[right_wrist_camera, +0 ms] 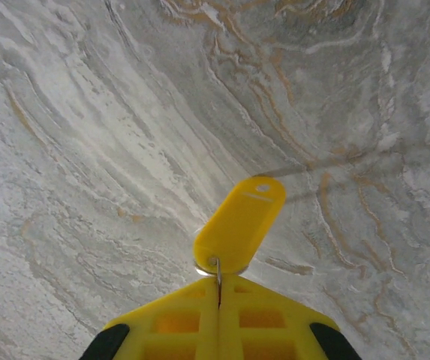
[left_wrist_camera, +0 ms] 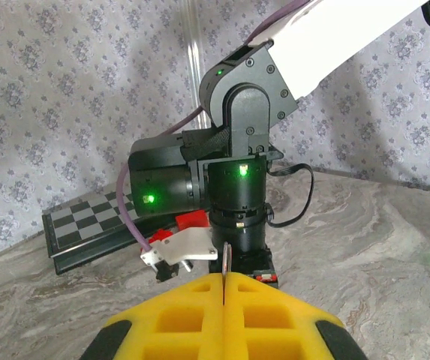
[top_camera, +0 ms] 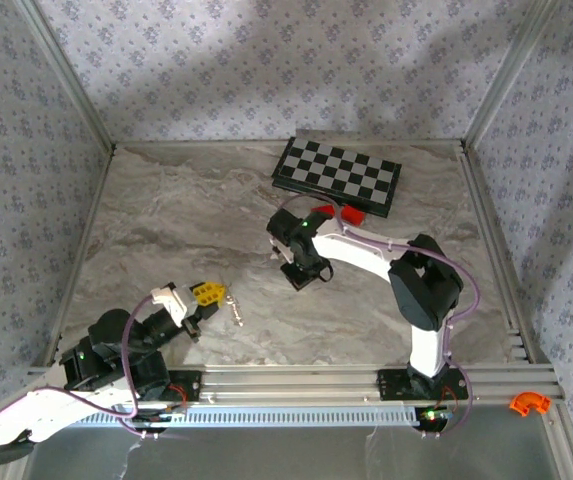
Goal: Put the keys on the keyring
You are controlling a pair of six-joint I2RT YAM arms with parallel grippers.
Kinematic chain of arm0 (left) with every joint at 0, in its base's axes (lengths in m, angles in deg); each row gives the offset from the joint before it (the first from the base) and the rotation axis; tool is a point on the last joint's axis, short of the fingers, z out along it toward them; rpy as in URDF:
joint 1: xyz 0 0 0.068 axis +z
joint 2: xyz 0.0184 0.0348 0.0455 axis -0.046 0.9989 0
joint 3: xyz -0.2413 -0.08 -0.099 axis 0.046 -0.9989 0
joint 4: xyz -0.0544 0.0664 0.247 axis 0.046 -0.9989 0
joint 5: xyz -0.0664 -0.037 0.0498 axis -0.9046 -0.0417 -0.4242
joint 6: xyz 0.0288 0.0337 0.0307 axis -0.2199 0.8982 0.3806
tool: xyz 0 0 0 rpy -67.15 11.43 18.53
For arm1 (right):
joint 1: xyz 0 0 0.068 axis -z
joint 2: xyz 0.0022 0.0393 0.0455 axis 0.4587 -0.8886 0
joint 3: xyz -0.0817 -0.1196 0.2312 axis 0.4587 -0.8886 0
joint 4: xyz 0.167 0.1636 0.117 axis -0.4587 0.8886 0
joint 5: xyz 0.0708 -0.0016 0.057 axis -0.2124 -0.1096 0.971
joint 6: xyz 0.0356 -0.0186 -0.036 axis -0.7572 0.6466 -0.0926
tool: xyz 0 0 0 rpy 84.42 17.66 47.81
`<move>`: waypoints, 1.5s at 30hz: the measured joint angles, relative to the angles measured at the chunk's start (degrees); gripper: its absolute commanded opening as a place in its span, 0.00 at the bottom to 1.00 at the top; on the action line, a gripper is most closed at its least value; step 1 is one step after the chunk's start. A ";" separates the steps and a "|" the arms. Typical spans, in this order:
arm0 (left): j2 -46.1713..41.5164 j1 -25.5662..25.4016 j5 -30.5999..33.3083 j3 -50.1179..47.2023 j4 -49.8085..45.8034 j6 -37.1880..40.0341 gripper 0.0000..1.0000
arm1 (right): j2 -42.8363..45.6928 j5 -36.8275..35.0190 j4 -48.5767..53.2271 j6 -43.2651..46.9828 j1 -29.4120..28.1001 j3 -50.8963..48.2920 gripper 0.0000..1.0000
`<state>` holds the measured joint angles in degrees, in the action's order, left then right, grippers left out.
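Observation:
The yellow tag (right_wrist_camera: 241, 219) hangs above the bare marble, so I will next lower my right gripper, pull it back toward my base onto the marble and let go of the wire.
My left gripper (left_wrist_camera: 224, 279) is shut on a thin metal ring (left_wrist_camera: 227, 261), seen edge-on and sticking up from between the yellow fingers, with keys hanging below it. From above, the keys hang down from the left gripper (top_camera: 209, 294), high over the table near the front left. My right gripper (right_wrist_camera: 219, 282) is shut on the wire of the keyring (right_wrist_camera: 218, 268), whose yellow plastic tag (right_wrist_camera: 241, 219) hangs just above the marble table (right_wrist_camera: 87, 150). The right gripper (top_camera: 302, 274) points down at mid-table, well apart from the left one.
A folded chessboard (top_camera: 337, 175) lies at the back, with red pieces (top_camera: 351, 215) in front of it. The right arm's body (left_wrist_camera: 237, 157) stands straight ahead in the left wrist view. An orange clip (top_camera: 529, 402) sits outside the frame, front right.

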<state>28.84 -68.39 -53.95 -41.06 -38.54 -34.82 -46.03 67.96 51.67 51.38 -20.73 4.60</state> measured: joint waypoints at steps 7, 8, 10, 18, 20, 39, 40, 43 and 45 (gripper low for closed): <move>0.00 0.00 0.02 0.00 0.00 0.02 0.00 | 1.55 0.02 -0.13 -0.63 -1.22 -3.39 0.00; 0.00 0.00 0.00 0.00 0.00 0.02 0.00 | 1.64 0.07 -0.22 -0.79 -1.51 -4.04 0.00; -0.02 0.00 0.00 0.00 0.00 0.02 0.00 | 1.64 0.07 -0.42 -1.36 -1.92 -5.33 0.00; -0.02 -0.04 0.00 0.00 0.00 0.02 0.00 | 1.97 0.44 -0.70 -2.89 -2.67 -9.49 0.00; 0.00 -0.04 0.00 0.00 0.02 0.00 0.00 | 2.19 0.59 -0.63 -3.26 -3.06 -10.23 0.00; -0.02 -0.81 -0.02 0.00 -0.02 0.02 0.00 | 2.93 0.52 1.31 -5.99 -4.48 -12.79 0.22; -0.02 -0.81 -0.02 0.00 -0.04 0.02 0.00 | 3.06 0.59 1.25 -6.36 -4.48 -12.90 0.26; -0.02 -0.81 -0.02 0.02 -0.02 0.02 0.00 | 4.74 0.76 1.01 -7.37 -4.48 -13.81 0.36; -0.02 -0.81 -0.02 0.00 -0.02 0.02 0.00 | 6.84 1.01 0.70 -8.20 -4.46 -14.80 0.42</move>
<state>28.82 -69.20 -53.97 -41.06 -38.56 -34.79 -39.19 68.96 52.36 43.19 -25.19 -10.19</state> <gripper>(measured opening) 0.045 0.375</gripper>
